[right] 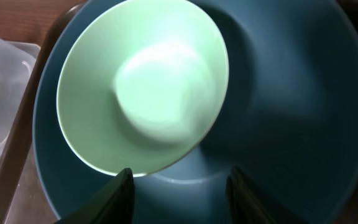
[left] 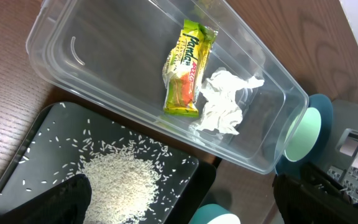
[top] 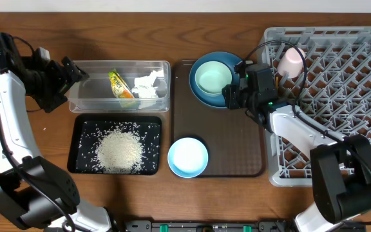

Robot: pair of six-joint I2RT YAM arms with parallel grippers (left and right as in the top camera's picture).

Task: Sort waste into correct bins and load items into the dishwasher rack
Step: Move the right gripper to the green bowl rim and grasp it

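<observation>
The mint bowl's rack-side rim (top: 229,84) (right: 212,129) is farther out and lower than my right gripper. My right gripper needs to move its open fingers gently outward and down next, to either side of that rim.
The clear tub (top: 82,103) holds the yellow-green wrapper (top: 121,86) and the white tissue (top: 147,85); both show in the left wrist view, wrapper (left: 188,68) and tissue (left: 225,102). The black tray (top: 82,129) holds rice (top: 118,151). The mint bowl (top: 212,79) sits in the dark blue plate (top: 201,96). The white and light-blue bowl (top: 188,156) stands on the brown tray. The pink cup (top: 292,62) lies in the grey rack (top: 340,71). My left gripper (top: 76,72) is open and empty at the tub's left end. My right gripper (right: 179,193) is open over the plate (right: 291,93), beside the mint bowl (right: 145,87). Chopsticks are out of view.
The brown serving tray (top: 237,142) lies between the bins and the rack. The rack fills the right side of the table. Cables run over the rack near my right arm.
</observation>
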